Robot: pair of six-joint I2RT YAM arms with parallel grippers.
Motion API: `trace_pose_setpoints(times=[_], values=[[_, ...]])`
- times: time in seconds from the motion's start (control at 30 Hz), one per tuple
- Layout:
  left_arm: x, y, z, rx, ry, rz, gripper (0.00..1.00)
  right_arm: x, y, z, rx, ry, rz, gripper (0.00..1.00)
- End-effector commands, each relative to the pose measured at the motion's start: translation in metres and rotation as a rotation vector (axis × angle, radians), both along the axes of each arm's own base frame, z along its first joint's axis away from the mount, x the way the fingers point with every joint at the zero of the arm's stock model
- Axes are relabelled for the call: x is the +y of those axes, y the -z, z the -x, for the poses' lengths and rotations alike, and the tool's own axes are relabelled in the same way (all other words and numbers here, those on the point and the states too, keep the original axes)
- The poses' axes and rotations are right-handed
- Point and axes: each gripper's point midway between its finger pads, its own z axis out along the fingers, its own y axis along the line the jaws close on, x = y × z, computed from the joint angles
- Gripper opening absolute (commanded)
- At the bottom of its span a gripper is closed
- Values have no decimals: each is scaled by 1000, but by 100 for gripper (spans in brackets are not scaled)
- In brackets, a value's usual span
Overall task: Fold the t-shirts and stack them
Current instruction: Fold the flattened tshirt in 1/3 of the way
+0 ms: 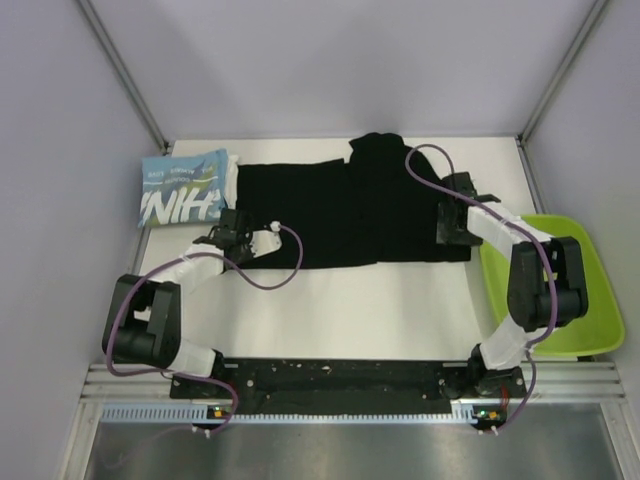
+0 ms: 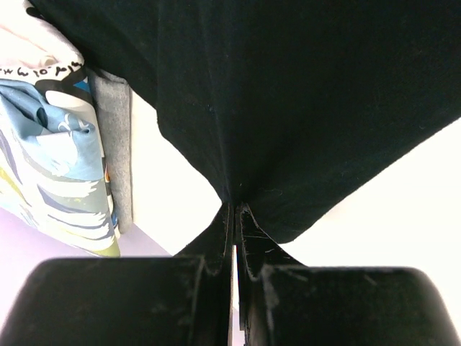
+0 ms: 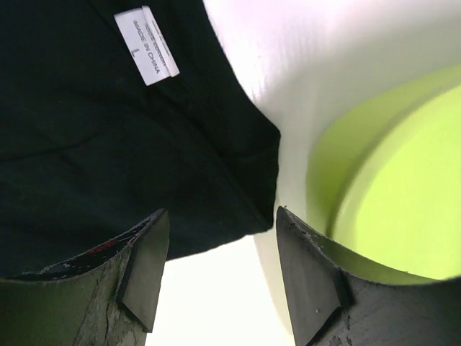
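My right gripper lowers its spread fingers onto the black t-shirt's near edge by the lime-green tray next, then closes on that edge.
The black t-shirt lies spread across the white table, one part bunched at the back. My left gripper is shut on the shirt's left edge; in the left wrist view the cloth is pinched between the closed fingertips. My right gripper is open at the shirt's right end; in the right wrist view the shirt's corner with its white neck label lies just beyond the spread fingers. The folded light blue t-shirt with white lettering lies at the back left, also in the left wrist view.
A lime-green tray stands at the right edge of the table, close to my right arm, also in the right wrist view. Grey walls enclose the table on three sides. Bare white tabletop lies in front of the black shirt.
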Motion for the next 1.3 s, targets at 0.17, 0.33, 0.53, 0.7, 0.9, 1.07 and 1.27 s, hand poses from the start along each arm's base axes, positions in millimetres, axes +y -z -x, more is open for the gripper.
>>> trace_pose_setpoints(times=[0.17, 0.33, 0.53, 0.7, 0.9, 1.07, 1.27], values=[[8, -15, 11, -53, -14, 9, 0, 0, 39, 9, 62, 57, -35, 49], [10, -16, 25, -52, -16, 36, 0, -4, 56, 19, 113, 72, -57, 18], [23, -13, 55, -17, -50, 43, 0, -2, 51, 40, 106, 98, -87, 0], [38, -9, 104, 55, -103, 18, 0, 16, 33, 55, 66, 99, -202, 0], [31, 3, 168, 172, -178, 119, 0, 44, 26, 90, 140, 61, -298, 0], [36, -1, 184, 145, -233, 126, 0, 48, 7, 123, 179, 68, -300, 0], [35, -17, 202, 199, -216, 122, 0, 46, -14, 149, 213, 86, -308, 0]])
